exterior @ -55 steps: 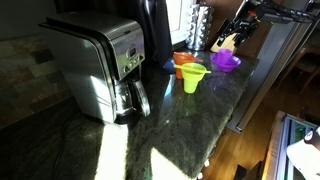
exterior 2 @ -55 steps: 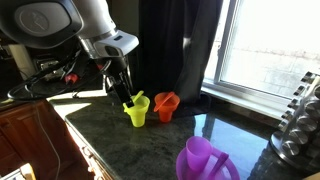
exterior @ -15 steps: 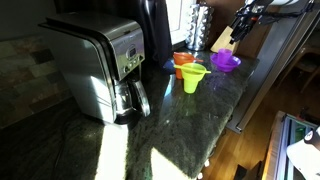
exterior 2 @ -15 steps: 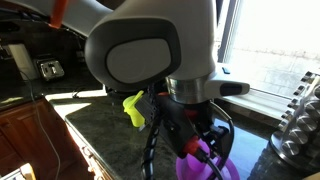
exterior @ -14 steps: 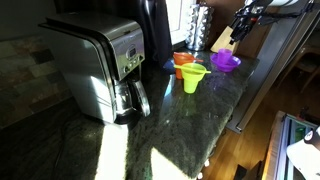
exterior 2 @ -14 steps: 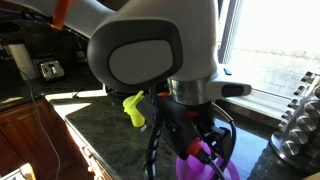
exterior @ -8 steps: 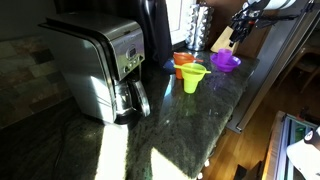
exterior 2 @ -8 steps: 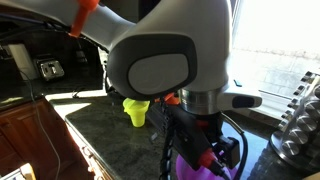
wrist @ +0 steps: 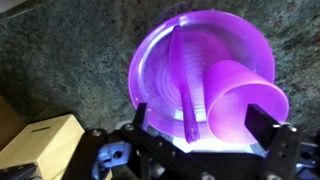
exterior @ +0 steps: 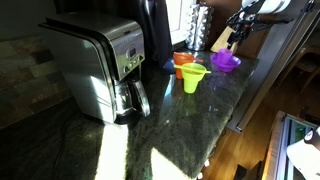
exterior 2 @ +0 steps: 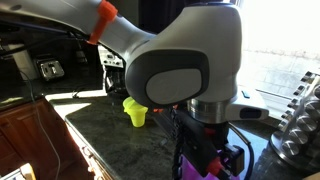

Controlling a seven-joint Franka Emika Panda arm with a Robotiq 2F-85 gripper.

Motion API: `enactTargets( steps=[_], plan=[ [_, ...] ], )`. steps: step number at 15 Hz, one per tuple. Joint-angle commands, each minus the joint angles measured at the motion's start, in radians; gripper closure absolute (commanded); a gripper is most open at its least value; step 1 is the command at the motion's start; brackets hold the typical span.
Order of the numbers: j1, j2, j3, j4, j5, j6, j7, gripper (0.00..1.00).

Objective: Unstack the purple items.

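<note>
My gripper lowers onto the tube-like purple cup's rim next, at the cup's edge by the thin handle (exterior: 227,54) (wrist: 209,113), because that edge stands between my open fingers.
The purple items (wrist: 200,70) are stacked together on the dark granite counter (wrist: 60,60). They fill the wrist view: a wide round rim, a thin handle down the middle and a tube-like cup at the right. In an exterior view they sit at the counter's far end (exterior: 226,62); in another exterior view only a bit shows (exterior 2: 190,165) behind the arm. My gripper (wrist: 200,135) is open just above them, one finger on each side of the cup's edge by the thin handle, not touching. In an exterior view it hangs above them (exterior: 236,38).
Yellow-green items (exterior: 193,77) and orange items (exterior: 183,62) stand beside the purple stack. A coffee maker (exterior: 98,65) stands on the counter, with a metal rack (exterior: 200,20) behind. A tan box (wrist: 35,145) lies near the gripper. The counter edge drops off at the right.
The arm has swung over the purple stack and lowered. It now hides most of the orange items and most of the purple stack in an exterior view.
</note>
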Motion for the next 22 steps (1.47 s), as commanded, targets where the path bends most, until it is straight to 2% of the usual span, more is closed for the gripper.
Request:
enactTargets(
  steps=[1,3,4,5,7,16,22],
  plan=[
    [-0.012,0.042,0.013,0.034,0.042,-0.018,-0.020,0.00],
    [-0.012,0.056,0.019,0.043,0.053,-0.021,-0.019,0.00],
    [-0.012,0.061,0.022,0.047,0.057,-0.022,-0.020,0.03],
    [-0.012,0.067,0.026,0.050,0.059,-0.023,-0.018,0.24],
    [-0.013,0.077,0.032,0.055,0.059,-0.025,-0.016,0.30],
    [-0.019,0.094,0.046,0.077,0.074,-0.035,-0.027,0.99],
    [-0.023,0.063,0.051,0.090,0.116,-0.039,-0.065,0.99]
  ],
)
